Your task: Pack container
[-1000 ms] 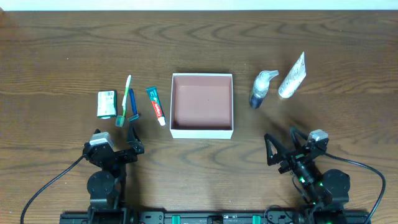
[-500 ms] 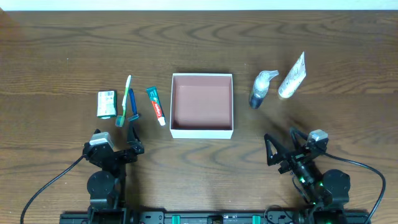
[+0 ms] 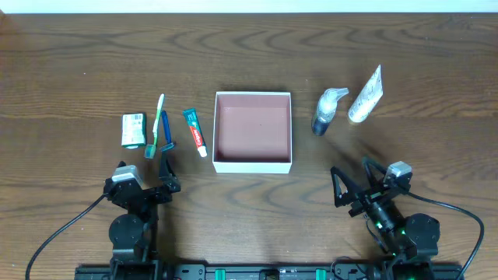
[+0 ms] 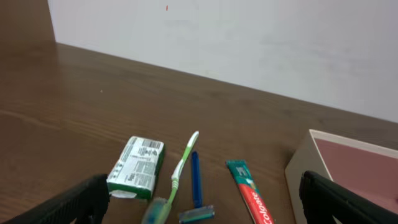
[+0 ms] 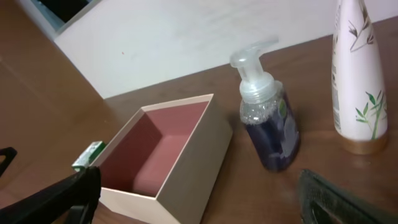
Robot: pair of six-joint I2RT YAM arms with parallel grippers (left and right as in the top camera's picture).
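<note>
The pump bottle stands upright. My right gripper rises next, reaches outward over the bottle and tilts down onto its pump top (image 3: 334, 94) (image 5: 252, 67).
The container (image 3: 252, 166) is a shallow square box with white walls and a reddish-brown inside at the table's middle; it holds nothing. It also shows in the left wrist view (image 4: 298, 168) and the right wrist view (image 5: 205, 143). Left of it lie a toothpaste tube (image 3: 195, 131), a blue razor (image 3: 166, 134), a green toothbrush (image 3: 156, 124) and a green soap box (image 3: 134, 130). Right of it lie a pump bottle (image 3: 327, 111) and a white tube bottle (image 3: 365, 96). My left gripper (image 3: 145, 185) is open and empty below the toiletries. My right gripper (image 3: 352, 187) is open and empty below the bottles.
The dark wooden table runs to a white wall at the far edge (image 3: 249, 6). Cables trail from both grippers' wrists (image 3: 54, 241) to the near edge.
</note>
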